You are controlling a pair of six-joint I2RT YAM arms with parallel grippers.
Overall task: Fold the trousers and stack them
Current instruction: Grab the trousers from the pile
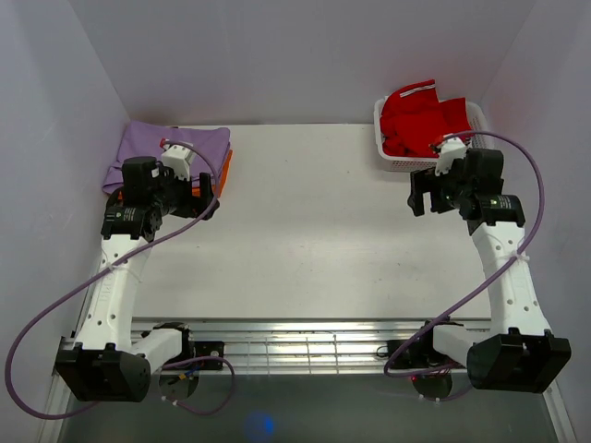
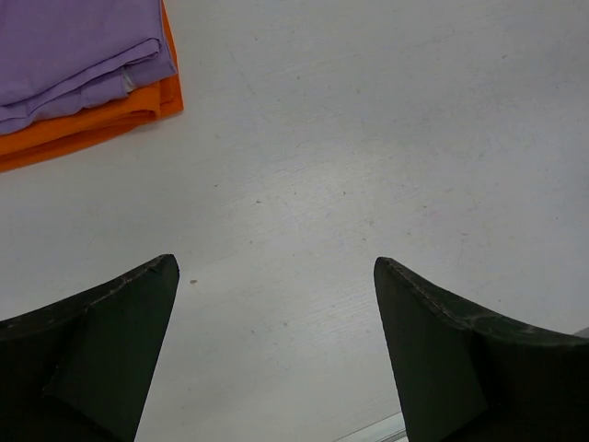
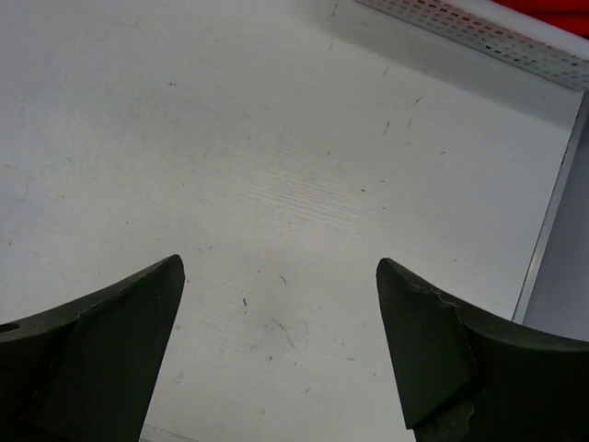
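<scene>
The red trousers (image 1: 421, 124) (image 3: 558, 12) lie bunched in the basket, so the robot's right gripper will next move outward past the basket's near side and down onto their folds.
The bright red trousers (image 1: 416, 118) lie bunched in the white basket (image 1: 404, 164) at the far right of the table. A sliver of the red cloth (image 3: 555, 5) shows at the top edge of the right wrist view, above the basket's wall (image 3: 469, 29). My right gripper (image 1: 418, 196) hovers over bare table just in front of the basket, open and empty (image 3: 280, 263). My left gripper (image 1: 209, 197) is at the far left, beside the folded cloths, open and empty (image 2: 276, 263).
A folded lilac-purple cloth (image 1: 171, 148) lies on a folded orange cloth (image 1: 224, 166) at the far left; both show in the left wrist view, purple (image 2: 74, 46) over orange (image 2: 101, 124). White walls close in the table (image 1: 305, 231) on three sides.
</scene>
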